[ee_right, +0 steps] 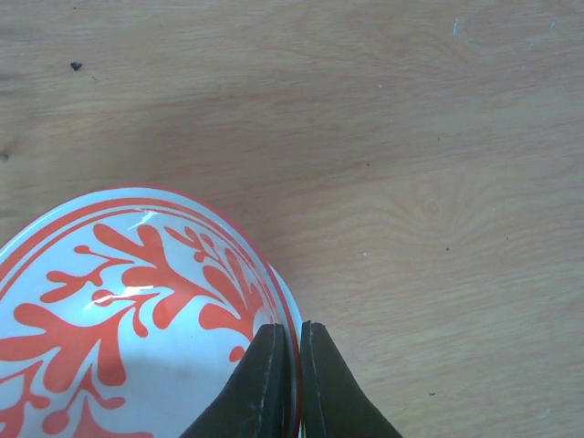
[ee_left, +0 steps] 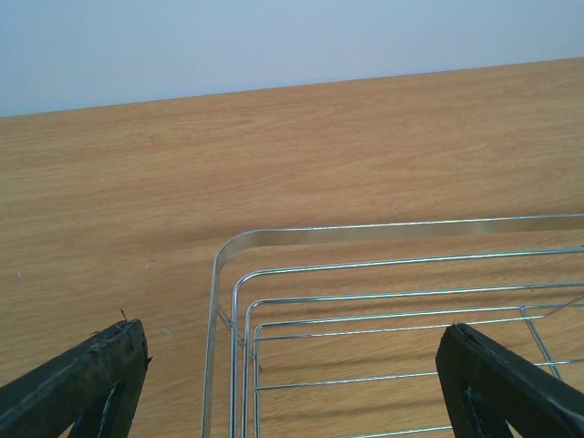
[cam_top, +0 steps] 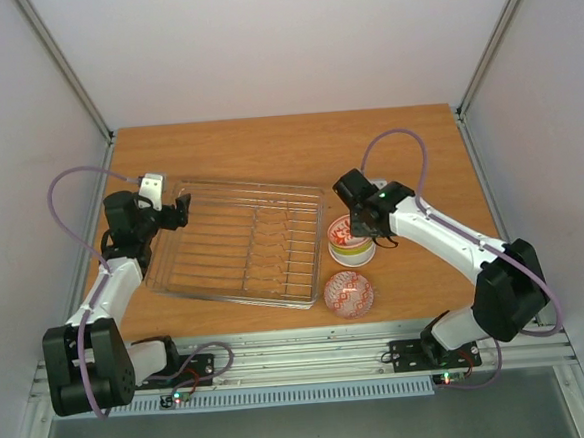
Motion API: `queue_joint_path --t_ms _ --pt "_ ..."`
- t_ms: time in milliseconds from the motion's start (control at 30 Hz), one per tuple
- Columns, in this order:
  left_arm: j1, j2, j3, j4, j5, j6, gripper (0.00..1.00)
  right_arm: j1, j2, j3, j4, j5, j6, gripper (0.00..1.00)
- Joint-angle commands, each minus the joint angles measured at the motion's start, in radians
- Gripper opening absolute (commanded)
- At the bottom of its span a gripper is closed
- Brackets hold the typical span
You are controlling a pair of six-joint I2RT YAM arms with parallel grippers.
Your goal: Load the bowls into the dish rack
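Note:
Next, the right gripper lifts the bowl toward the rack [cam_top: 260, 185], tilts it on edge and lowers it among the rack's far wires to release, since they stand empty.
The dish rack [cam_top: 260, 185] sits left of centre with no bowls in it; its wire corner shows in the left wrist view [ee_left: 365, 228]. My left gripper [cam_top: 179, 212] is open over the rack's far left corner [ee_left: 292, 333]. A stack of bowls stands right of the rack: the white bowl with red pattern [cam_top: 343, 229] on top, a lime green bowl [cam_top: 348, 245] under it, and a white one [cam_top: 357, 259] at the bottom. My right gripper [cam_top: 366, 226] is shut on the top bowl's rim [ee_right: 292, 330], one finger inside and one outside the bowl [ee_right: 128, 310]. A patterned bowl [cam_top: 348, 293] stands alone near the front. No orange bowl is visible.
Bare wooden table [cam_top: 267, 141] lies behind the rack and to the right of the bowls. Grey walls and metal posts [cam_top: 66, 69] enclose the table. A metal rail [cam_top: 312, 358] with the arm bases runs along the near edge.

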Motion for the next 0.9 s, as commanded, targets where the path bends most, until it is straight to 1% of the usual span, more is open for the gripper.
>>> queue_joint_path --t_ms 0,133,300,467,633,767,867 --pt "-0.001 -0.002 -0.013 0.016 0.015 0.01 0.87 -0.006 -0.037 0.016 -0.047 0.045 -0.02 0.01" --pt "-0.001 -0.005 -0.016 0.017 0.015 0.01 0.88 -0.005 -0.069 0.029 -0.045 0.059 -0.045 0.01" --pt "-0.001 -0.007 -0.016 0.022 0.021 0.006 0.88 -0.004 -0.084 0.099 -0.036 0.101 -0.145 0.01" --pt "-0.001 -0.014 -0.019 0.022 0.021 0.004 0.87 -0.004 -0.089 0.186 0.043 0.123 -0.315 0.01" --pt "-0.001 -0.023 -0.024 0.024 0.021 0.006 0.87 -0.004 -0.064 0.273 0.168 0.112 -0.508 0.01" --pt "-0.001 -0.027 -0.026 0.024 0.019 0.01 0.88 -0.004 -0.033 0.315 0.278 0.109 -0.677 0.01" --pt "-0.001 -0.028 -0.027 0.024 0.02 0.01 0.88 -0.003 -0.019 0.323 0.347 0.118 -0.774 0.01"
